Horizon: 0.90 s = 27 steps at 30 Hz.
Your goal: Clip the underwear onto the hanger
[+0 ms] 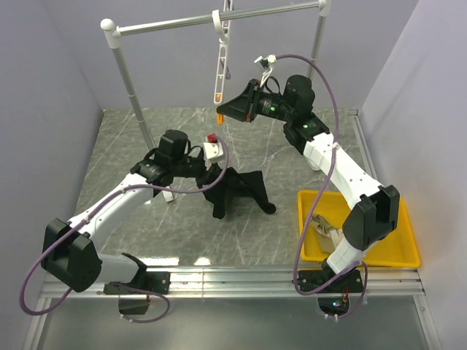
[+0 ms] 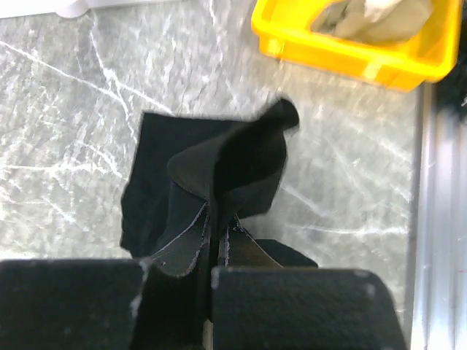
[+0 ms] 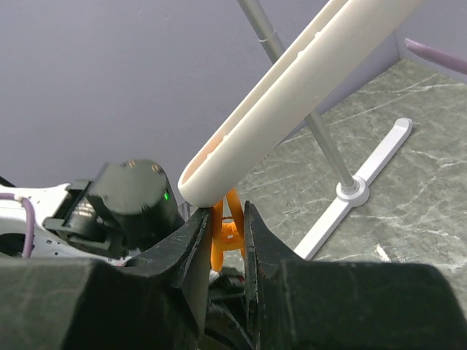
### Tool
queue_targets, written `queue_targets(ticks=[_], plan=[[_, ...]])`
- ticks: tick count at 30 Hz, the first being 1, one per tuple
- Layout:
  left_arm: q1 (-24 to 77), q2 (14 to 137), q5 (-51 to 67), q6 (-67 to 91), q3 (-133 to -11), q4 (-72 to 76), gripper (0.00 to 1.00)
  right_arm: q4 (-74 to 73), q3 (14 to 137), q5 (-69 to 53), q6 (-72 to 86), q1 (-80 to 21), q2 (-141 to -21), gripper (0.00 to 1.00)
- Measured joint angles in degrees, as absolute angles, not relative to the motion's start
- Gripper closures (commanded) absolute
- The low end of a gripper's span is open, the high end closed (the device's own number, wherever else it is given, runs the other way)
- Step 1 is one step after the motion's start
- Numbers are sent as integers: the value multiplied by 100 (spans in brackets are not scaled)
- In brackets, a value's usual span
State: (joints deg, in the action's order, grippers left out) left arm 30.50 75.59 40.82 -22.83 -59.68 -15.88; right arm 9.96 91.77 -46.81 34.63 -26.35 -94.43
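Observation:
I will lift the underwear with my left gripper, because it hangs bunched. Then I will carry it back and down onto the bare tabletop by the metal edge and release it there.
The white hanger hangs by its hook from the rail, with an orange clip at its lower end. My right gripper is up at that end. In the right wrist view the gripper is closed narrowly on the orange clip, just under the tip of the hanger. The black underwear is partly lifted off the table in a peak. My left gripper is shut on its upper edge. In the left wrist view the gripper pinches a fold of the underwear, and the rest drapes down to the table.
The white rail frame stands at the back, and its post and foot show in the right wrist view. A yellow bin holding a beige cloth sits at the near right, and the bin also shows in the left wrist view.

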Motion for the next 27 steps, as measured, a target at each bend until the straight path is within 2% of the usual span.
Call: queue_targets(ticks=[17,23,27], plan=[[2294,7524,5249,-561,-6812,-1385,100,1463,8757,-4705,3448,-2622,-9384,100],[2241,7992,5035,10,-7297,-1669,100,1529,8731,-4700,3444,-2637,-9378,100],[2235,8298,4560,49,-7636,-2390,100,1494,8731,-4676,3367,-2637,-9376,100]])
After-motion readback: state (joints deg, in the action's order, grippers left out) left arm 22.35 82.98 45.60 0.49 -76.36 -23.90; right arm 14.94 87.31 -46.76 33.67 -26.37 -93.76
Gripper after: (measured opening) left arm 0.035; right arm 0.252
